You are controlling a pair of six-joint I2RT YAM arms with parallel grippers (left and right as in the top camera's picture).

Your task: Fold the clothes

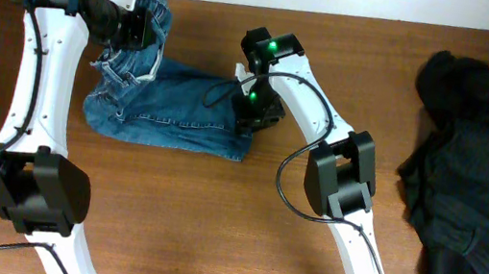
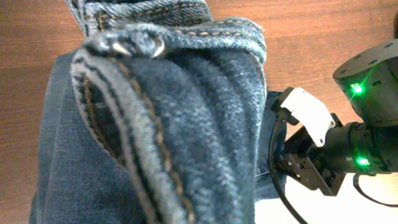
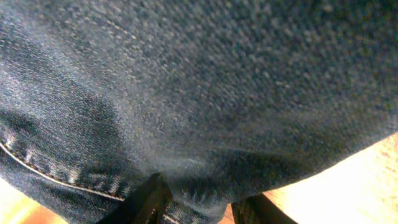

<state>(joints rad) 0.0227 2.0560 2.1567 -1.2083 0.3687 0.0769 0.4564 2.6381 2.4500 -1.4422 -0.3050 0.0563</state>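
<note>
The jeans' flat part (image 1: 192, 112) (image 2: 82, 150) still lies uncovered, so my left gripper will next carry the jeans' lifted waistband end to the right in the overhead view, toward it.
The blue denim jeans (image 1: 171, 111) lie folded on the brown table (image 1: 210, 239), left of centre. Their waistband end is lifted at the back left, where my left gripper (image 1: 141, 32) is shut on it. In the left wrist view the held denim (image 2: 174, 124) fills the middle of the frame and hides the fingers. My right gripper (image 1: 250, 111) is at the jeans' right edge. In the right wrist view its dark fingers (image 3: 146, 199) straddle a denim fold (image 3: 199, 93), and a sliver of table shows beside the right finger, so the jaws stand slightly apart. The black clothes (image 1: 483, 163) lie in a heap at the far right.
The right arm's base stands between the jeans and the black heap. The left arm (image 1: 38, 87) runs down the left side of the table. The right arm's wrist (image 2: 348, 149), with green lights, shows close by in the left wrist view.
</note>
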